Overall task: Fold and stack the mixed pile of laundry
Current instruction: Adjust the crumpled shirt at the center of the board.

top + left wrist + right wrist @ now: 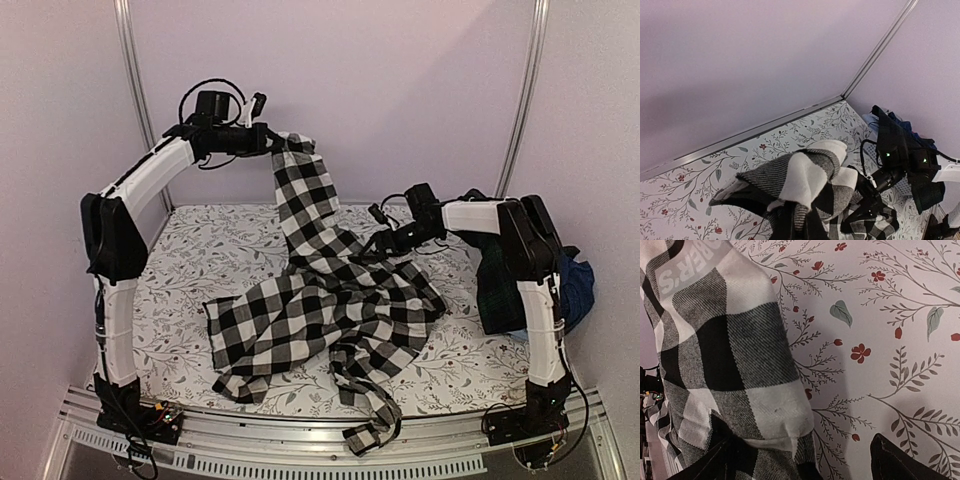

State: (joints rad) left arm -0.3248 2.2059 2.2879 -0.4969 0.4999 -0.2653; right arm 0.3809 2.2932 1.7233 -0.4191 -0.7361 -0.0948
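My right gripper lifts and shifts outward along the shirt's edge toward the hanging part of the shirt to close next, since that edge runs between my open fingers.
My left gripper (272, 140) is raised high at the back and shut on a bunched corner of the black-and-white checked shirt (320, 300). The shirt hangs from it in a long strip and spreads over the middle of the table. In the left wrist view the shirt (805, 175) bulges over the left gripper (798, 226), hiding most of the fingers. My right gripper (385, 240) is low at the shirt's right edge and open. In the right wrist view a fold of the shirt (735, 370) lies between the wide-apart fingers of the right gripper (805, 465). The rest of the laundry pile (505, 285) sits at the right.
The floral table covering (190, 250) lies under everything. A dark plaid garment (498, 290) and a navy piece (580, 285) hang at the table's right edge behind the right arm. A shirt tail (365, 435) droops over the front rail. Walls close in the back and sides.
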